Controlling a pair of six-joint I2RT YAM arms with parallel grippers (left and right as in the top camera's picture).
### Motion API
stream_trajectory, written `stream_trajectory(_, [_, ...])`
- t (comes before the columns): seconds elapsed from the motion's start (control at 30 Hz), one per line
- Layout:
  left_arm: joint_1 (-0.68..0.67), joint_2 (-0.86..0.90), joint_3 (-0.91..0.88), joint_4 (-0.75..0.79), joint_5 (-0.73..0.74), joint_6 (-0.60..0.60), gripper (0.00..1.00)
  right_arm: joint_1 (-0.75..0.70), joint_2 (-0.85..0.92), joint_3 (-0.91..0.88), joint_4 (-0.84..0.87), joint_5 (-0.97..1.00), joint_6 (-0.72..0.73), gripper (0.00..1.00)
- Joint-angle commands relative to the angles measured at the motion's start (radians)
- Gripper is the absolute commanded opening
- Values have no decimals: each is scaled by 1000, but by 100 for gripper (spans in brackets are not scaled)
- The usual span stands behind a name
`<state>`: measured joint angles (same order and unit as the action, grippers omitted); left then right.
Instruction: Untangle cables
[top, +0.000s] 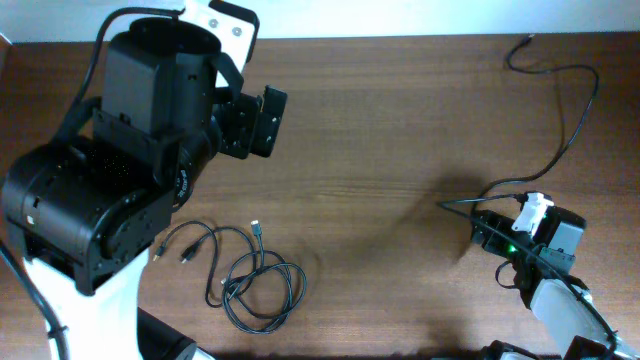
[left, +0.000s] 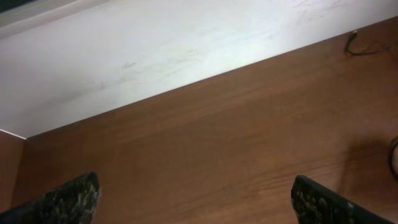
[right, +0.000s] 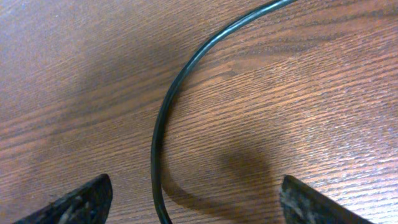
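Note:
I will move my right gripper to the left in its wrist view, then turn it and lower it around the off-centre cable before grabbing the long cable.
A bundle of thin black cables (top: 250, 275) lies looped and tangled at the table's front left, with small plug ends sticking out. One long separate cable (top: 575, 120) runs from the back right down to my right gripper (top: 478, 228). In the right wrist view this cable (right: 163, 118) curves across the wood and passes between the open fingers (right: 196, 199), nearer the left one, and is not gripped. My left gripper (top: 268, 120) is raised over the back left, open and empty (left: 196, 199). A cable end (left: 357, 46) shows far off in the left wrist view.
The wooden table (top: 380, 150) meets a white wall (left: 155, 50) at the back. The bulky black left arm (top: 110, 190) hangs over the left side, close to the cable bundle. The right arm (top: 555, 290) fills the front right corner.

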<state>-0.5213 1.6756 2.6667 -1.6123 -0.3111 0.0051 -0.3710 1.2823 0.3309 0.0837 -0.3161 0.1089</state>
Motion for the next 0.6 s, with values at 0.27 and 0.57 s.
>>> stream_trajectory(0.27, [1, -3, 3, 19, -4, 60, 99, 270, 5, 19, 19, -53, -390, 98])
stream_trajectory(0.57, [1, -3, 3, 24, -4, 80, 99, 272, 91, 19, -5, 334, -264, 82])
